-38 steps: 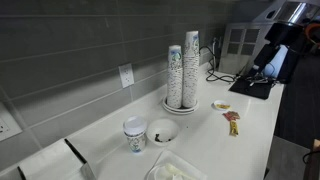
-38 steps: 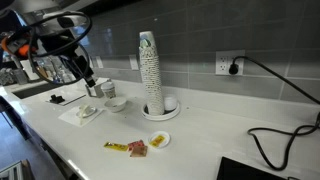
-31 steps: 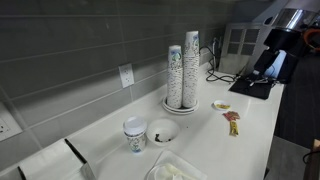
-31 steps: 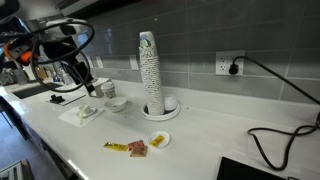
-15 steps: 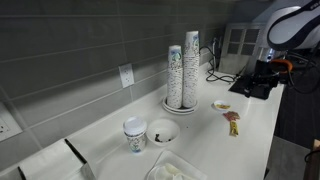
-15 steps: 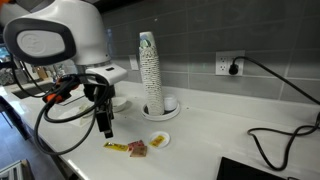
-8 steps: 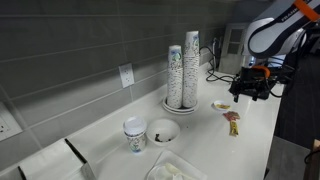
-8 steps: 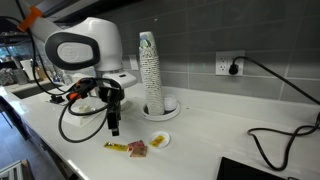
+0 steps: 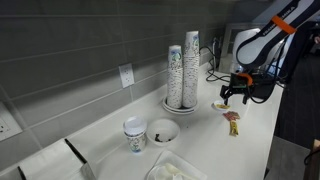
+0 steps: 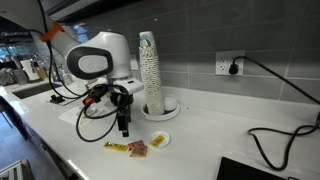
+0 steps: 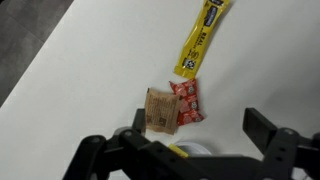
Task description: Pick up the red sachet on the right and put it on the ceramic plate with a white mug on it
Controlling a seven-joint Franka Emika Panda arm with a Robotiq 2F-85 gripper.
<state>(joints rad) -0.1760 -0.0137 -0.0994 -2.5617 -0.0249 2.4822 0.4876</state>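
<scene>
I should move my gripper toward the saucer and lower it onto the end of the red sachet that is away from the yellow packet.
The red sachet (image 11: 187, 101) lies flat on the white counter, between a brown packet (image 11: 160, 110) that touches it and a long yellow packet (image 11: 203, 37). It also shows in both exterior views (image 9: 231, 116) (image 10: 135, 146). My gripper (image 11: 178, 140) is open and empty, and hovers just above and beside the sachets (image 9: 232, 96) (image 10: 124, 126). The lidded paper cup (image 9: 134, 135) stands far off next to a white bowl with a dark centre (image 9: 161, 131). I cannot make out a plate under the cup.
Two tall stacks of patterned paper cups (image 9: 182, 70) (image 10: 150, 72) stand on a round dish by the wall. A small saucer (image 9: 221, 105) (image 10: 158, 139) sits next to the sachets. A white napkin (image 9: 175, 170) lies at the counter's front. A black cable (image 10: 275, 140) runs along the counter.
The arm has come down from higher up and now hangs over the sachets with its fingers pointing down. The packets have not moved.
</scene>
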